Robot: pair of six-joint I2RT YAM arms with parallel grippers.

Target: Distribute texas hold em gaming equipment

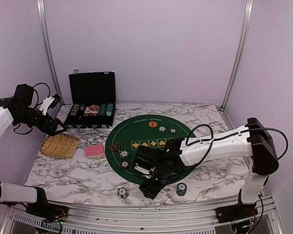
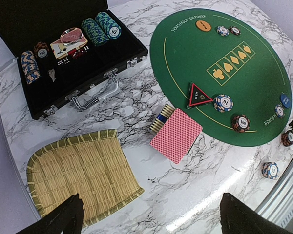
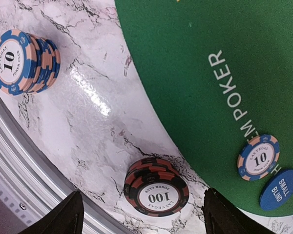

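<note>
I should next lower my right gripper a little and close it around the upper chips of the red-and-black stack, because that stack is below, between its open fingers.
My right gripper is open low over the table's front edge. In the right wrist view its fingers stand either side of a red-and-black "100" chip stack without touching it. A blue "10" stack stands on the marble to the left. A single "10" chip and the blue small blind disc lie at the mat's rim. My left gripper is open and empty, high over the straw tray's edge. Red-backed cards, the triangle and the orange disc lie apart.
The green round mat holds several more chips. An open black case with chip rows, cards and dice stands at the back left. The woven straw tray lies left of the cards. A metal rail runs along the near edge.
</note>
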